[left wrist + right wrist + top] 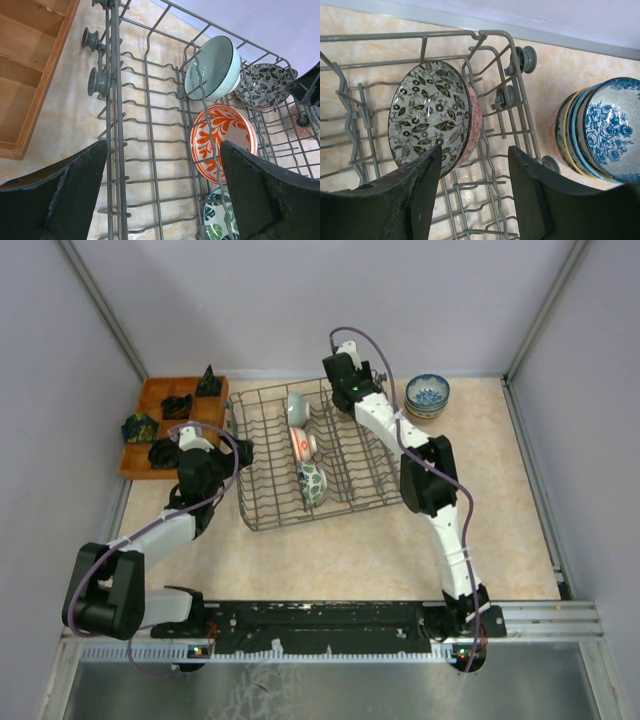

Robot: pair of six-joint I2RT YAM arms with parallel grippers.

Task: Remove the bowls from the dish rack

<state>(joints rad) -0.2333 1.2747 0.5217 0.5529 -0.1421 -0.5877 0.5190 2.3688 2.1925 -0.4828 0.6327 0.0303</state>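
Observation:
My right gripper should next move down into the rack's far corner with its fingers on both sides of the leaf bowl's rim toward the stack [467, 136], because that rim is clear of wire.
The dish rack [265, 502] stands mid-table, a dark wire basket. Three bowls stand on edge in its middle row: pale green [297, 407] [212, 67], red-and-white [303, 443] [222, 140] and green floral [311, 483] [217, 220]. A fourth bowl with black leaves [432, 117] [265, 85] leans in the far corner. My right gripper [345, 380] [475, 152] hangs open over that corner, its left finger just in front of the leaf bowl's lower rim, the bowl's rim and rack wire showing between the fingers. My left gripper [238, 450] [164, 147] is wide open over the rack's left rows, holding nothing.
A stack of several bowls [427, 395] [605, 130], a blue-and-white one on top, sits on the table right of the rack. An orange compartmented tray [143, 399] [30, 75] with dark objects lies left of the rack. Walls close in the table on three sides.

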